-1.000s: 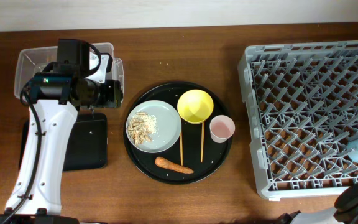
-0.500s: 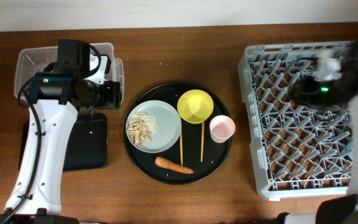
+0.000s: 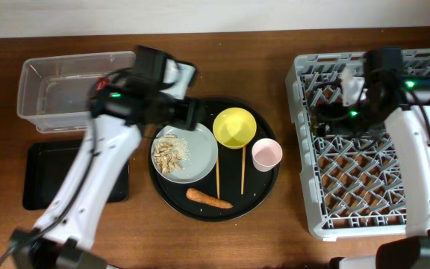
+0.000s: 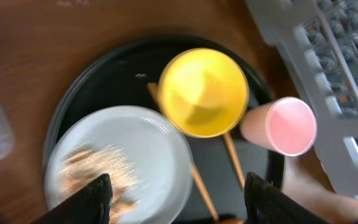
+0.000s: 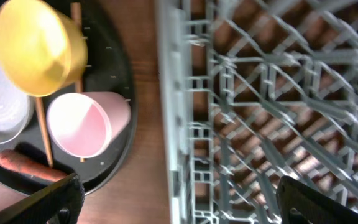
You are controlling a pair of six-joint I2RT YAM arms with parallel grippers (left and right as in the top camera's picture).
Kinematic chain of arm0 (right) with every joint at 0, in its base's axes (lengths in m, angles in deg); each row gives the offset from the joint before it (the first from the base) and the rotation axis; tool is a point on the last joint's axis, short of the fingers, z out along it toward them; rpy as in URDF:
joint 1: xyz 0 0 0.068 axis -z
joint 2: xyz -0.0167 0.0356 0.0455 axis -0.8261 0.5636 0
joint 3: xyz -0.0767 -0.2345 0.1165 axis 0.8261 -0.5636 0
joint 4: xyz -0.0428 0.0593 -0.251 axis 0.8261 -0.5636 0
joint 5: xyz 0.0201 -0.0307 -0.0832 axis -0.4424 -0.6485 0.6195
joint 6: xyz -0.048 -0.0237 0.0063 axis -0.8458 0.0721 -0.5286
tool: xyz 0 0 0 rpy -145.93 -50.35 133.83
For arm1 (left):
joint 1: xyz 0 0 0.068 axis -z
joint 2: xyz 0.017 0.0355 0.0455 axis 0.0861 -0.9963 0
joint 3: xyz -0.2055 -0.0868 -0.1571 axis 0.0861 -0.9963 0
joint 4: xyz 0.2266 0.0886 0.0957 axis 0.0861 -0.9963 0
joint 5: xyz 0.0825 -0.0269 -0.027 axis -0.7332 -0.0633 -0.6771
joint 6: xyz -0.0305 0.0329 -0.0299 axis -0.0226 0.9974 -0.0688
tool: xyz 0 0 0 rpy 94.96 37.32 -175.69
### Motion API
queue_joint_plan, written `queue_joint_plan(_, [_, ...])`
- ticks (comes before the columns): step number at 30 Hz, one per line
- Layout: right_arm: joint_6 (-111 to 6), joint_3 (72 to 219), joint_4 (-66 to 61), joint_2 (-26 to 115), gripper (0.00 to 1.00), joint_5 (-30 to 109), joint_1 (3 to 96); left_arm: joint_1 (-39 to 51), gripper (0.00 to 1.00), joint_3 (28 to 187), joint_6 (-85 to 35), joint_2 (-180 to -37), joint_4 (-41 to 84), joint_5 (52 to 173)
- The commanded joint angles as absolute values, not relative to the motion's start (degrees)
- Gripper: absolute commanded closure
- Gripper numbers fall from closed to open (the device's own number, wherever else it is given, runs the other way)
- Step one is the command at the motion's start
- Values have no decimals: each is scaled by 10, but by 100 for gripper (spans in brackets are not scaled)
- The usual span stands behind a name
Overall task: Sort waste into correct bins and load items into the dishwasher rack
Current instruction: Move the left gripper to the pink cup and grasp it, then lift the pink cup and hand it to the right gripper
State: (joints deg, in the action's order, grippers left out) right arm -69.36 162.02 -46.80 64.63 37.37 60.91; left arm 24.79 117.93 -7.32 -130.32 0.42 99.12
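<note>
I will move my left gripper across and down onto the pink cup's chopstick-side rim (image 3: 253, 158) (image 4: 270, 140), because the cup is below the gripper and to its right in the overhead view.
My left gripper (image 3: 198, 113) hangs open over the pale plate (image 4: 129, 155) that holds the beige scraps (image 4: 98, 177). Its fingers straddle the plate's edge and one chopstick (image 4: 201, 183), with nothing held. The yellow bowl (image 3: 234, 127), pink cup (image 3: 266, 155), two chopsticks (image 3: 217, 175) and the orange carrot (image 3: 207, 198) lie on the round black tray (image 3: 215, 104). My right gripper (image 3: 321, 118) is open wide and empty above the left rim of the grey dishwasher rack (image 3: 383, 187). In the right wrist view, the pink cup (image 5: 86, 123) and carrot (image 5: 23, 163) lie left of the rack (image 5: 272, 93).
The clear tub (image 3: 77, 90) stands at the back left. The flat black tray (image 3: 51, 175) lies in front of it, partly under my left arm. A strip of bare wood separates the round tray from the rack.
My left arm swung right from above the clear tub to over the round tray. My right arm came into view, crossed the rack to its left rim, and its jaws opened wide.
</note>
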Motion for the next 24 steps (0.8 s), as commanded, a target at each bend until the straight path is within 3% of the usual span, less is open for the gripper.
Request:
queue_joint_plan(1, [-691,1625,-485,649,2,378,659,321,33,1180,-81,-1368,38,999])
queue_joint_plan(8, [-691,1625,-487,649,2,363,681,426,33,1180,-104,-1489,117,999])
queue_joint_plan(13, [-691,1625,-487,649,2,363,681,453,35,1180,-116,-1533,133,998])
queue_joint_plan(15, [-691,1625,-488,649,2,363,681,454,48,1180,-118,-1543,128,999])
queue_joint_plan(17, [-691,1625,-489,649,2,363,681,454,83,1181,-118,-1543,124,999])
queue_joint_plan(19, [-691,1625,-489,649,2,363,681,450,97,1183,-118,-1541,119,999])
queue_joint_plan(24, [-691,1625,-489,649,2,363,681,395,100,1224,-117,-1499,52,1010])
